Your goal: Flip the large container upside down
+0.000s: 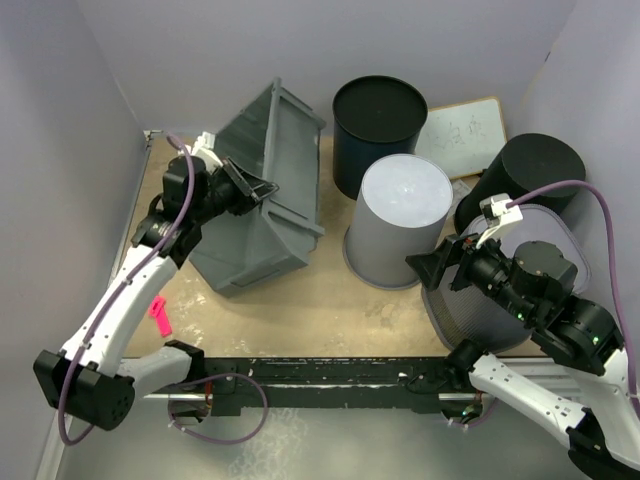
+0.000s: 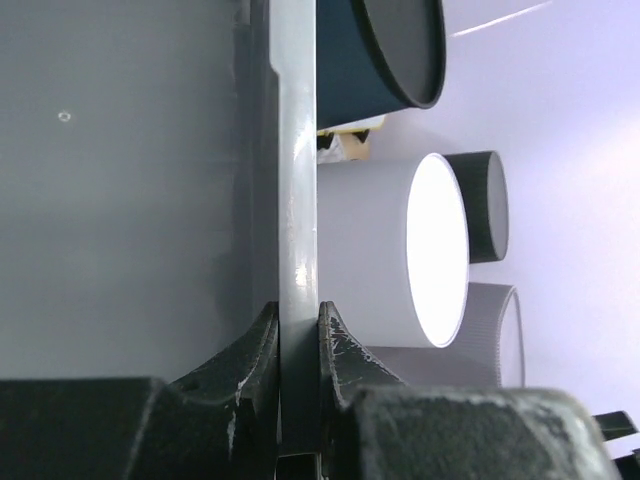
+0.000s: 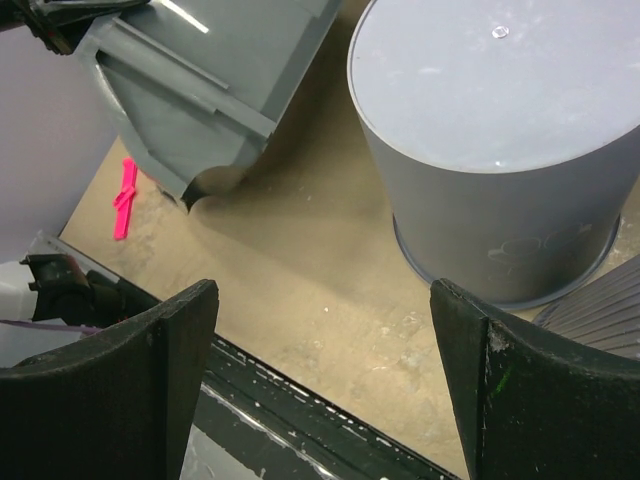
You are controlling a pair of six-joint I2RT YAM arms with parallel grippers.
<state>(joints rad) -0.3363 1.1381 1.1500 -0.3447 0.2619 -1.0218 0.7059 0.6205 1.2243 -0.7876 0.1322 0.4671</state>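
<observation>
The crate still opens partly upward. My left gripper will next roll and ease slightly back toward my base to release the crate on its side, with the crate's body below the fingers.
The large container [image 1: 270,195], a dark grey plastic crate, stands tipped up on one long side at the back left of the table, its rim edge raised. My left gripper [image 1: 252,190] is shut on its rim [image 2: 297,200], the grey edge running straight up between the black fingers [image 2: 340,340] in the left wrist view. The crate's ribbed corner also shows in the right wrist view [image 3: 200,90]. My right gripper [image 1: 432,268] is open and empty, hovering over bare table near the front right, apart from the crate.
An upturned round light grey bin [image 1: 400,220] stands right of the crate. A dark round bin [image 1: 378,120] stands behind it, another black bin [image 1: 530,175] at far right, a grey mesh basket [image 1: 480,310] under my right arm. A pink clip [image 1: 159,316] lies front left.
</observation>
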